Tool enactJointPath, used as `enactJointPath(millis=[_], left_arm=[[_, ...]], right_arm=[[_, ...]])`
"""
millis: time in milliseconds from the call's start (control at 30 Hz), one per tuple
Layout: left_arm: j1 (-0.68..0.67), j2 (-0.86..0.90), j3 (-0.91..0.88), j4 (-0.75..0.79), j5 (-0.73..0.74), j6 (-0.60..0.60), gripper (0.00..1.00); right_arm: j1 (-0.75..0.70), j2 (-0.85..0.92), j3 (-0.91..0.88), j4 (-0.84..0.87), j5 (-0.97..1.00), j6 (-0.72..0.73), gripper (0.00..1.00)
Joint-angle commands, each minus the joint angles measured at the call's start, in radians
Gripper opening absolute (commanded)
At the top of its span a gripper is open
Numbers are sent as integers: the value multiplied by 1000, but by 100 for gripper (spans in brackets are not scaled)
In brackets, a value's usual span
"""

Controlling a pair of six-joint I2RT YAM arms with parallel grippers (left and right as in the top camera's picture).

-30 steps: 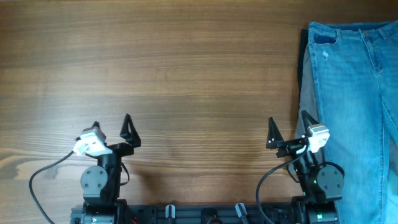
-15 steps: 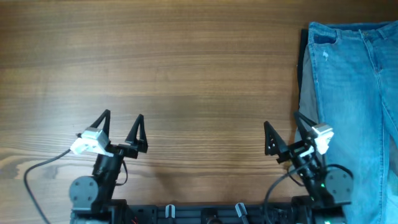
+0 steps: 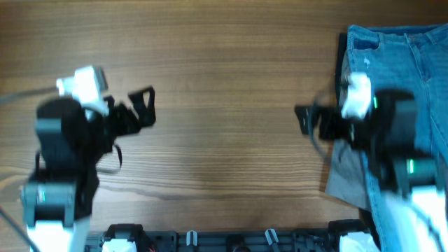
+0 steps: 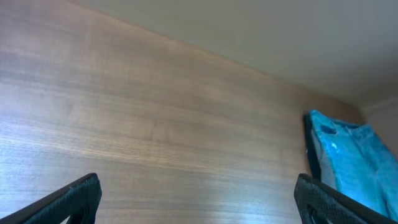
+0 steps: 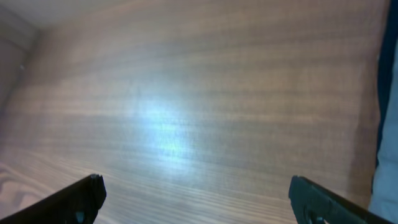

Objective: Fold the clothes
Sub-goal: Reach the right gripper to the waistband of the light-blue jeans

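Observation:
The jeans' side seam (image 3: 355,64) is near the white worn spot. My right gripper will next move away from my base and down onto it.
Light-blue denim jeans (image 3: 420,63) lie flat along the table's right edge, waist toward the far side, with a small white worn spot near a pocket. Grey-khaki trousers (image 3: 344,175) lie under them, showing along their left side. The jeans also show in the left wrist view (image 4: 342,155) at the right. My left gripper (image 3: 143,105) is open and empty, raised over the left half of the table. My right gripper (image 3: 308,119) is open and empty, raised just left of the clothes; its arm covers part of the jeans. Both arms are blurred.
The wooden table (image 3: 231,84) stretches between the two arms. The arm bases and a black rail (image 3: 231,241) sit at the front edge. A strip of the clothes shows at the right edge of the right wrist view (image 5: 388,124).
Both arms have risen from their low rest poses at the front edge and swung up and forward over the table. Both grippers stay open. The clothes have not moved.

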Motion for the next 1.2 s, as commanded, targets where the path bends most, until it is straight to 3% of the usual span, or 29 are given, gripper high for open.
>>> enactJointPath(millis=[0,133,300,533,767,1000,1167], left_arm=[[0,166,166,-114,13,2,100],[0,235,195,-122,63,1,100],[0,251,195,-147,89,2,100],[0,249,195,-153,89,1,100],[0,250,195,-153,89,1,100],[0,250,195,-153,88,1,100],[0,250,195,-158,88,1,100]], right_arm=[[0,202,173,-78,-16,29,100],[-7,359,256,-25,22,-10,100],[-53,472,269,80,360,176,94],[-137,635,269,190,648,196,86],[-229,811,269,269,650,192,69],[-271,924,269,294,590,128,59],[-270,966,269,298,429,39,53]])
